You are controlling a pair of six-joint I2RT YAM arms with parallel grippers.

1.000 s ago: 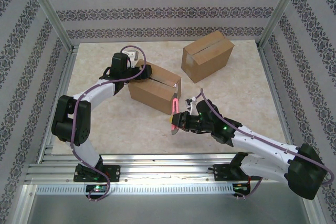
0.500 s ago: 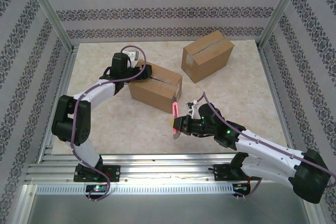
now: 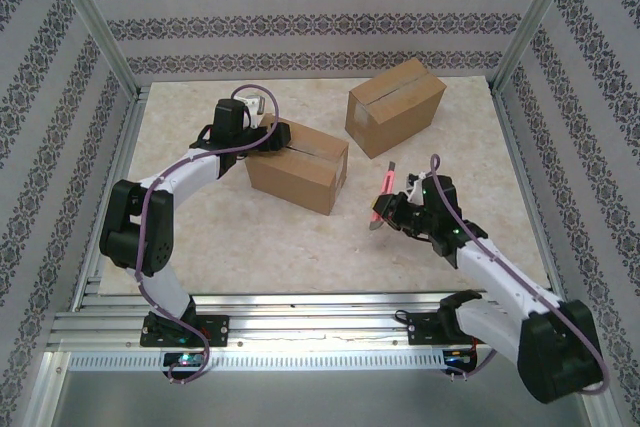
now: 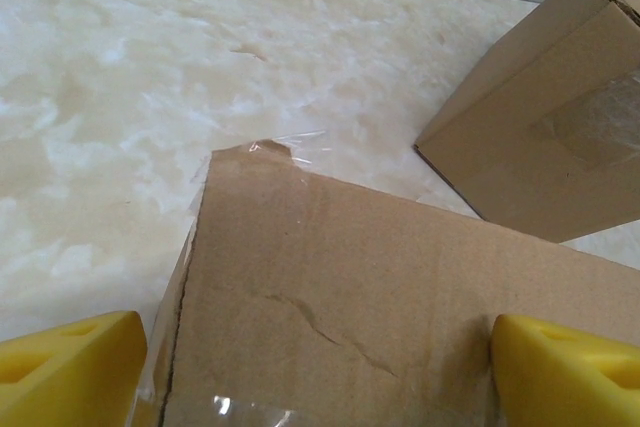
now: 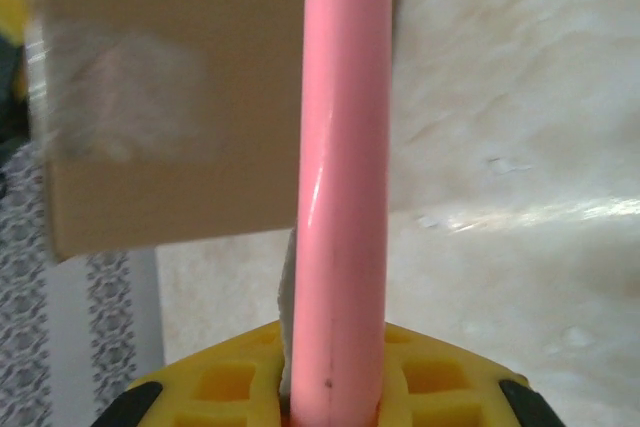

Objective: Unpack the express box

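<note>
My right gripper lowers the pink cutter (image 3: 383, 190) and releases it next, since the clear tabletop beside the express box lies below the shut fingers.
The express box (image 3: 300, 167) is a brown cardboard carton lying left of the table's middle, with a slit line across its top and clear tape at its corner (image 4: 350, 277). My left gripper (image 3: 268, 134) stands open at the box's left end, its yellow fingertips (image 4: 70, 367) spread wide over the top face (image 4: 318, 372). My right gripper (image 3: 392, 209) hovers to the right of the box, apart from it, shut on a pink cutter (image 3: 383, 190). The cutter's pink handle (image 5: 345, 177) rises straight out of the shut jaws (image 5: 335, 407), with a thin blade edge beside it.
A second taped cardboard box (image 3: 395, 107) sits at the back right (image 4: 550, 137). A cardboard face with tape (image 5: 170, 97) shows behind the cutter. Aluminium frame posts and patterned walls (image 3: 300, 37) enclose the marble-look tabletop (image 3: 220, 237).
My right gripper has carried the pink cutter away from the box's right end, moving right and slightly back. The left gripper and the box have stayed put.
</note>
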